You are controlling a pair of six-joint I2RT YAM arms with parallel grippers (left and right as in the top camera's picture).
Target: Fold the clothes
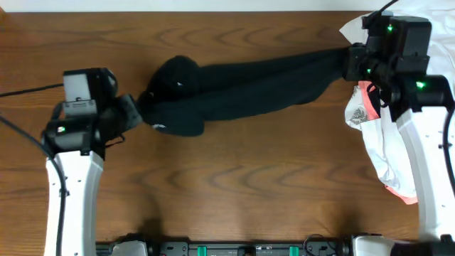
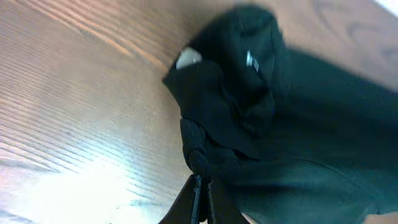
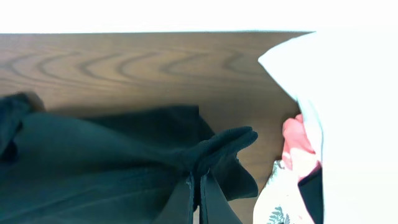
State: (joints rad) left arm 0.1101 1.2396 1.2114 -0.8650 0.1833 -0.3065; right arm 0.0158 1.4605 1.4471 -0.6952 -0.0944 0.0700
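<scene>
I should lift my left gripper up and carry it outward toward the table's far edge to release the garment's bunched end, as the table's far edge lies outward of it.
The clothes (image 1: 242,89) are one black garment stretched in a long band across the far half of the table, bunched at its left end, where a tiny white logo (image 1: 159,128) shows. My left gripper (image 1: 136,107) is shut on that bunched left end; in the left wrist view its jaws (image 2: 200,180) pinch a fold of the black fabric (image 2: 261,124). My right gripper (image 1: 352,62) is shut on the right end; in the right wrist view it (image 3: 196,183) clamps a gathered corner of the garment (image 3: 112,162).
A white garment (image 1: 380,146) with a coral-pink one (image 1: 366,96) tucked in it lies heaped at the right edge, under my right arm. It shows in the right wrist view as a white heap (image 3: 348,112). Bare wood (image 1: 249,185) fills the near half of the table.
</scene>
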